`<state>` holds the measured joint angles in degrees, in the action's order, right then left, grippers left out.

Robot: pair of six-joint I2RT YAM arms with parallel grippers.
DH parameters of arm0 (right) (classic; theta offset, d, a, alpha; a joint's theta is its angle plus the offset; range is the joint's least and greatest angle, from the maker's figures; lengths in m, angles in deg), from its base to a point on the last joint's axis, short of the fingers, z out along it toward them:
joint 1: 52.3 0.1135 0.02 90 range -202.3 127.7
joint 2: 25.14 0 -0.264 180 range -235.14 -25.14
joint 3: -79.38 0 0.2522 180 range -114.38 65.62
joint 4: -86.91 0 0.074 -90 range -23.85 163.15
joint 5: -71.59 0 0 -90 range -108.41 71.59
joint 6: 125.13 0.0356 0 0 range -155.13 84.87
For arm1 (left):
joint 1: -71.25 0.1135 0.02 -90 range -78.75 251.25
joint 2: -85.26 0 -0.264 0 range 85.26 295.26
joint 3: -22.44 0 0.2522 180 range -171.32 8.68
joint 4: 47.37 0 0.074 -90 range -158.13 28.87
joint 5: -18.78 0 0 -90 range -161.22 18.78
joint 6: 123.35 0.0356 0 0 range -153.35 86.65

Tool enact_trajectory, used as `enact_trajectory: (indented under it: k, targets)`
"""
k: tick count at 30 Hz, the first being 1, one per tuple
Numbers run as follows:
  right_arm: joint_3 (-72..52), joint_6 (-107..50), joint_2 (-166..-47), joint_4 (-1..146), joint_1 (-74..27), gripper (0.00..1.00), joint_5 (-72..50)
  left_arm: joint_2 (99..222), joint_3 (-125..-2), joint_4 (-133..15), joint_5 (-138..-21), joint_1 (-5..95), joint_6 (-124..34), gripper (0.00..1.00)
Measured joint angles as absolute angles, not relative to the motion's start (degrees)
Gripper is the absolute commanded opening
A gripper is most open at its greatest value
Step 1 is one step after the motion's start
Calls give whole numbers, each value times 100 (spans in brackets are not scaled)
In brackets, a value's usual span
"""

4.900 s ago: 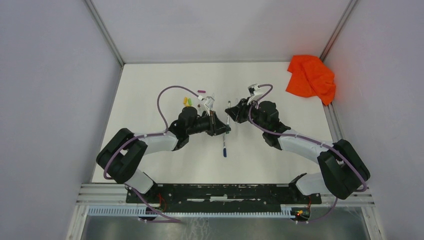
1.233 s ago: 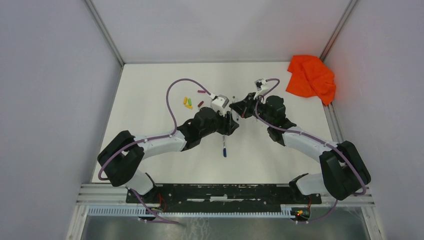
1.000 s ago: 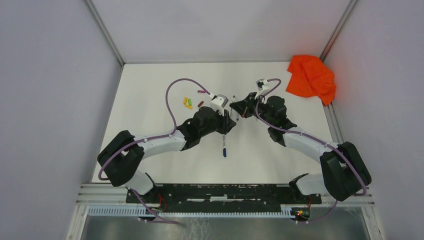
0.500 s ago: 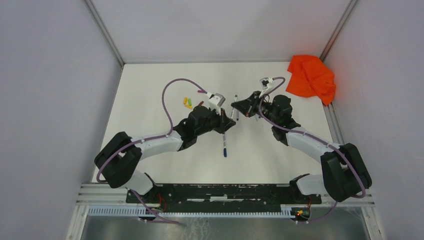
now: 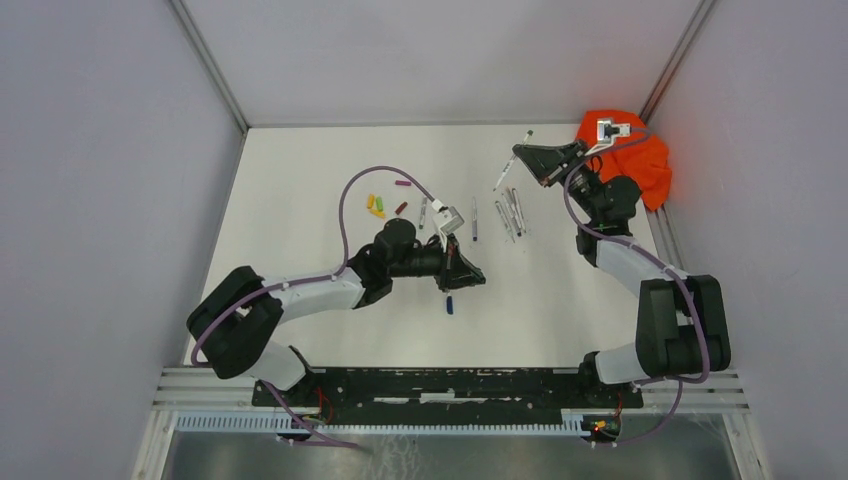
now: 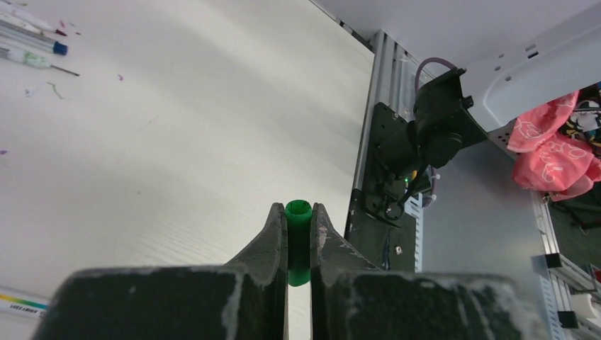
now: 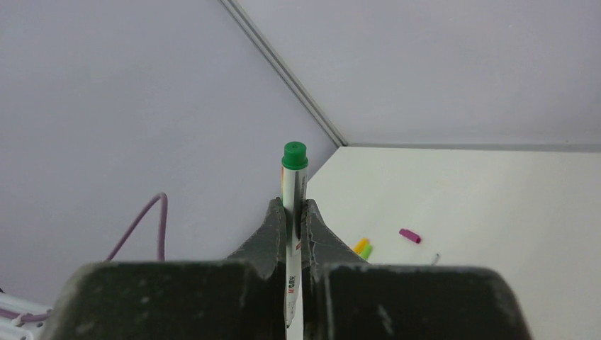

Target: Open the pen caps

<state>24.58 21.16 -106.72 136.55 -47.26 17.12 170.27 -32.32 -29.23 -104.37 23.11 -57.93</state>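
Note:
The left gripper moves outward, to its left in the top view, and down beside the dark red cap (image 5: 411, 211) next, since loose caps lie out there.
A green pen cap (image 6: 298, 237) sits pinched between the fingers of my left gripper (image 6: 298, 214), which is shut on it and held above the table (image 5: 300, 230) in front of centre (image 5: 470, 278). My right gripper (image 7: 293, 210) is shut on a white pen barrel (image 7: 292, 190) with a green end (image 7: 295, 154). It holds the barrel in the air at the back right (image 5: 520, 155). Loose pen caps lie at the back left: a yellow and a light green one (image 5: 375, 205), a magenta one (image 5: 403, 184) and a dark red one (image 5: 401, 208).
Several uncapped pens (image 5: 508, 215) lie at centre right, with others at centre (image 5: 474, 218). A pen with a blue cap (image 5: 449, 300) lies under my left gripper. An orange cloth (image 5: 640, 165) sits in the back right corner, behind my right arm. A metal rail (image 6: 375, 142) borders the near edge.
The grippers met at the centre and the left one shut on the green cap. Then they pulled apart: the left toward the front with the cap, the right to the back right with the barrel.

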Motion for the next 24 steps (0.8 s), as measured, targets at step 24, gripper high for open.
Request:
enact_trajectory:
  k: [24]
  targets:
    - [-189, -1877, -12465, 7559, -3495, 0, -583, 18843, -6180, -6857, -5213, 3819, -6228, 9]
